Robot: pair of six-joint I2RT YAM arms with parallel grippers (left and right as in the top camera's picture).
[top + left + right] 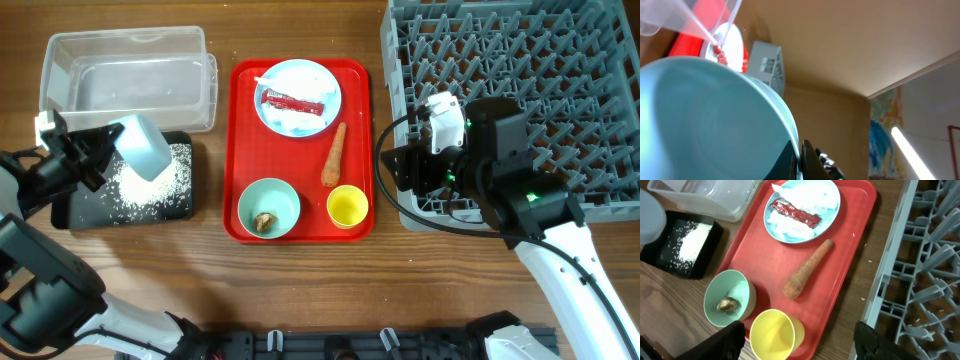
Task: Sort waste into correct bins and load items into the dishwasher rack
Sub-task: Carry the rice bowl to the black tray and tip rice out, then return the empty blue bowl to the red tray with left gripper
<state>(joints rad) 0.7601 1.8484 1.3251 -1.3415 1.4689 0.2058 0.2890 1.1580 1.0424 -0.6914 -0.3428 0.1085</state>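
Note:
Next, my left gripper will carry the bowl right in the overhead view to the bare tray between plate (297,95) and second bowl, level it, lower it and release it.
My left gripper (100,150) is shut on the rim of a pale blue bowl (142,146), held tipped over the black tray (70,212), where white rice grains (160,180) lie spread. The bowl fills the left wrist view (710,120). The clear tub (125,75) stands behind. My right gripper (805,340) is open and empty at the left edge of the grey rack (520,90). On the red tray (300,225): a blue plate (297,95) with tissues and red wrapper (292,102), a carrot (334,155), a mint bowl (268,208) with a brown scrap (264,221).
The red tray lies between the clear tub and black tray on the left and the rack on the right. The rack's near left corner (880,295) is close beside my right gripper. A few stray grains lie on the wood by the rack.

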